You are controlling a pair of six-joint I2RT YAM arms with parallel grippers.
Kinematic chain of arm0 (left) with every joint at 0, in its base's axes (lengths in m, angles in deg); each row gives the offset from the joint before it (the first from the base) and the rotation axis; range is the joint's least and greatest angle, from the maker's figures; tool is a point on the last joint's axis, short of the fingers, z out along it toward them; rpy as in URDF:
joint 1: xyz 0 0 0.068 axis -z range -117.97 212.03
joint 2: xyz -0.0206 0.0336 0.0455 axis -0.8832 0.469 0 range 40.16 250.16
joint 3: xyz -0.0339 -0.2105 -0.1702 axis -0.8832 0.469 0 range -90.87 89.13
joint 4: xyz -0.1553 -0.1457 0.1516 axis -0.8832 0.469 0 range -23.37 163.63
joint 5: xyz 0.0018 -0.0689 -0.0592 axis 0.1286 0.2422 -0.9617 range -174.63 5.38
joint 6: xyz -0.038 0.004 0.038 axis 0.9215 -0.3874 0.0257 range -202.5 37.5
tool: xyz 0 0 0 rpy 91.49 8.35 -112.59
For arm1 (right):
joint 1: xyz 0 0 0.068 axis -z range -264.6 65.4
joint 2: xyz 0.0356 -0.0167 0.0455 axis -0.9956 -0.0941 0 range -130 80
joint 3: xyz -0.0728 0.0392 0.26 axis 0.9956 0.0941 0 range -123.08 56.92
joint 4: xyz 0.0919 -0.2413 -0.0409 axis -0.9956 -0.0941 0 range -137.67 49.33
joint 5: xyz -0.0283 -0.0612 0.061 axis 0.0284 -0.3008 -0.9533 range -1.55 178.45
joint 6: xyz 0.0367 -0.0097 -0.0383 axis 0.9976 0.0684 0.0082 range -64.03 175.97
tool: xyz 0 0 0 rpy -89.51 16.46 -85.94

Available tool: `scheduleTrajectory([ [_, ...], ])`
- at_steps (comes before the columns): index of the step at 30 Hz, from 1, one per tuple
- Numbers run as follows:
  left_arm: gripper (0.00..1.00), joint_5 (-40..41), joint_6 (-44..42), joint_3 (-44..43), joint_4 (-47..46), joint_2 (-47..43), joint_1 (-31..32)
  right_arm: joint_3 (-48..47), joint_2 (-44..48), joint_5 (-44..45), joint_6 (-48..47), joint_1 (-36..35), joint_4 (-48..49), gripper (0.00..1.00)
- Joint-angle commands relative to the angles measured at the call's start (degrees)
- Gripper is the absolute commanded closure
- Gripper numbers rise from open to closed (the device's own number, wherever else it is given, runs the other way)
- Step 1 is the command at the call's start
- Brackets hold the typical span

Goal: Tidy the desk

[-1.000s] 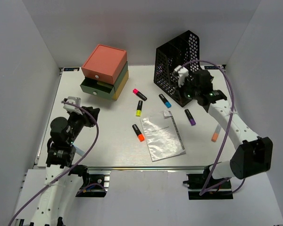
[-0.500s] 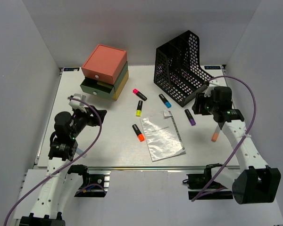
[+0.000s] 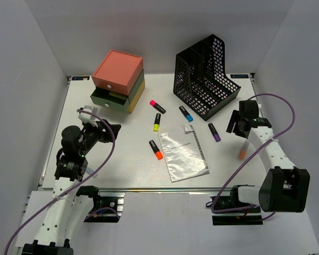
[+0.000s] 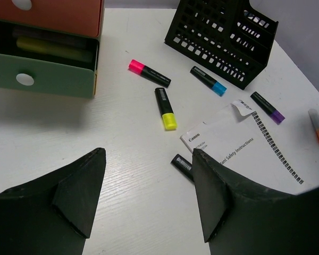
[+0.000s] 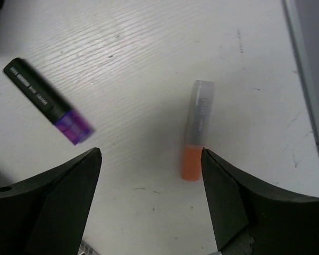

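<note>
Next, my right gripper lowers onto the pen's grey body, shifting to the right in the wrist view, since the pen lies below, nearer that side's finger.
The white desk carries several scattered markers: pink, yellow, blue, purple and orange. A grey pen with an orange cap lies at the right. My left gripper hovers open over the left of the desk, nothing between its fingers. In the left wrist view the yellow marker lies ahead of it. My right gripper is open just above the orange-capped pen, with the purple marker to its left.
A stacked pink-green-yellow drawer box stands at the back left, its green drawer pulled out. A black mesh file holder stands at the back right. A bagged instruction booklet lies at the front centre. A metal rail runs along the near edge.
My right arm has swung away from the file holder toward the right front, over the orange-capped pen, and its jaws have opened. The left gripper has opened wider and shifted slightly.
</note>
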Motion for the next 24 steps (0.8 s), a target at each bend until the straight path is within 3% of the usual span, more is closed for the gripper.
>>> scheduleTrajectory([
  [1,0.24,-1.52,-0.08,0.40,-0.32,-0.31,0.18,0.87,2.11,7.58,2.86,1.10,0.74,0.20],
  [13,0.24,-2.75,-0.08,0.66,-0.94,-1.45,0.18,5.44,-4.30,8.99,1.20,7.69,4.42,0.20],
  [24,0.23,-3.02,-0.16,0.57,-1.20,-1.71,0.18,8.26,-7.37,3.37,-0.57,11.21,8.21,0.24],
])
